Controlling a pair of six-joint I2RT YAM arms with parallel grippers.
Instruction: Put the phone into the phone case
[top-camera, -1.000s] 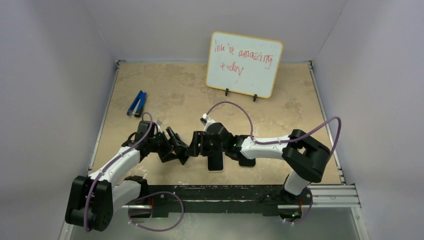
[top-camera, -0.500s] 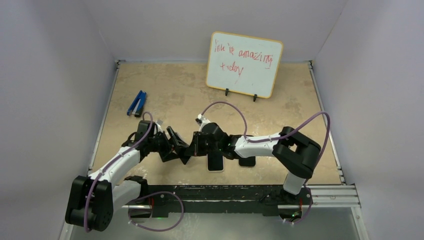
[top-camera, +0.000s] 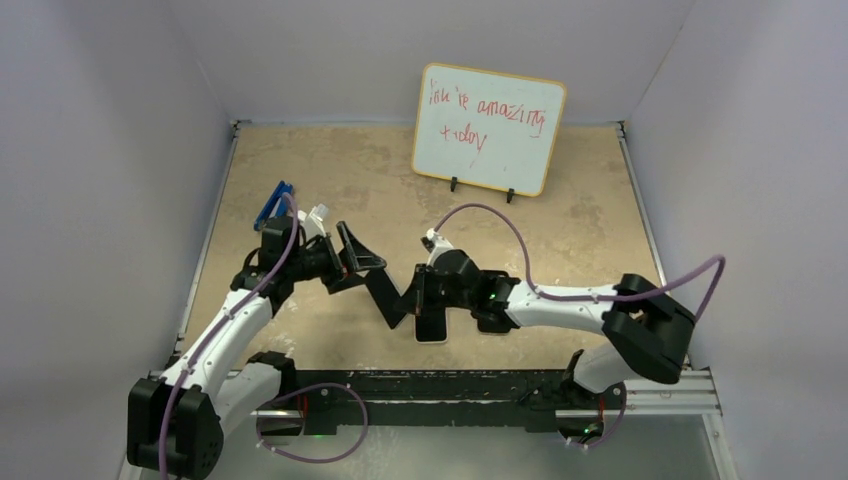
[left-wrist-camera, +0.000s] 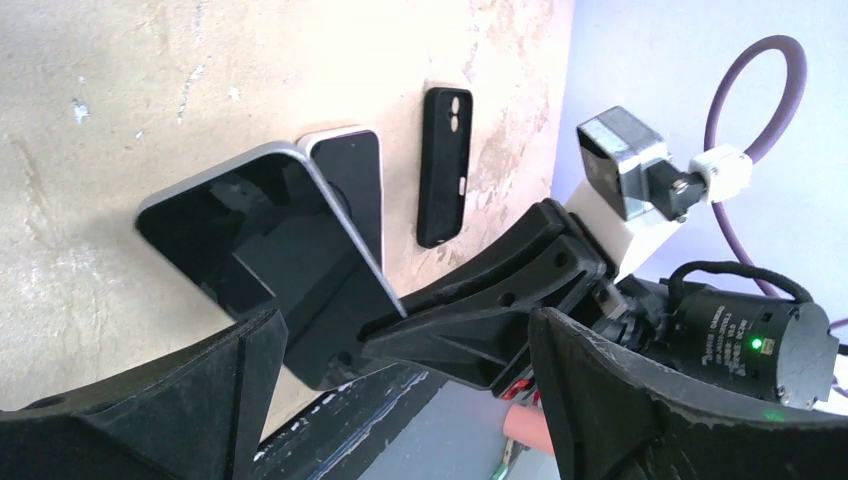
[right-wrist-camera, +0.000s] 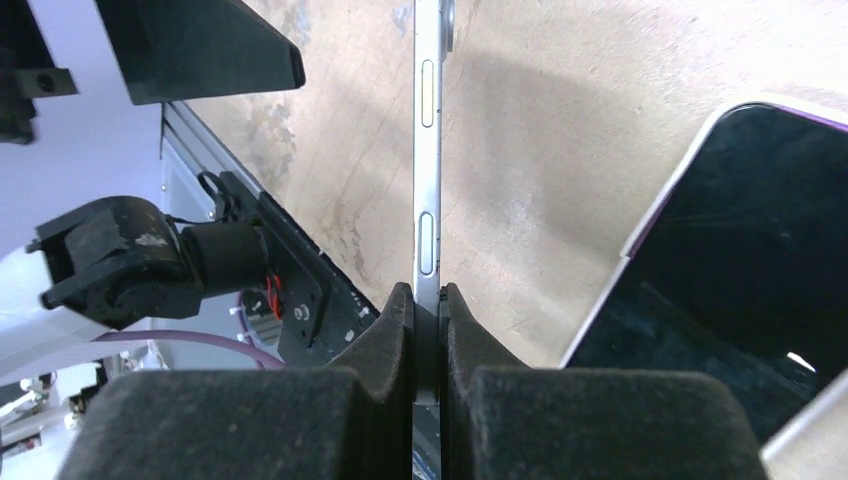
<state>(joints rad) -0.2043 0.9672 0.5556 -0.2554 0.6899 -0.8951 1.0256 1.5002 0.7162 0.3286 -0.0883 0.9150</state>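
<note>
The phone case (top-camera: 494, 325) lies below, to my right gripper's right in the top view, so next I will move that gripper past the second phone and down to release onto it.
My right gripper (top-camera: 410, 300) (right-wrist-camera: 428, 290) is shut on one end of a dark, silver-edged phone (top-camera: 385, 292) (left-wrist-camera: 250, 225) (right-wrist-camera: 428, 150) and holds it tilted on edge above the table. The left gripper (top-camera: 362, 270) (left-wrist-camera: 405, 320) stands wide open just off the phone's other end, with nothing between its fingers. A black phone case (left-wrist-camera: 443, 165) with camera cut-outs lies flat on the table, mostly hidden under the right arm in the top view. Between the case and the held phone, a second phone (top-camera: 432, 326) (left-wrist-camera: 350, 180) (right-wrist-camera: 740, 260) with a pale rim lies face up.
A whiteboard (top-camera: 488, 128) with red writing stands at the back of the table. A blue object (top-camera: 274, 202) lies at the left, partly behind the left arm. White walls close in both sides, and a metal rail (top-camera: 660, 385) runs along the near edge.
The right gripper shut on the phone and shifted slightly right. The left gripper opened wide, let go of the phone and moved up and toward the back.
</note>
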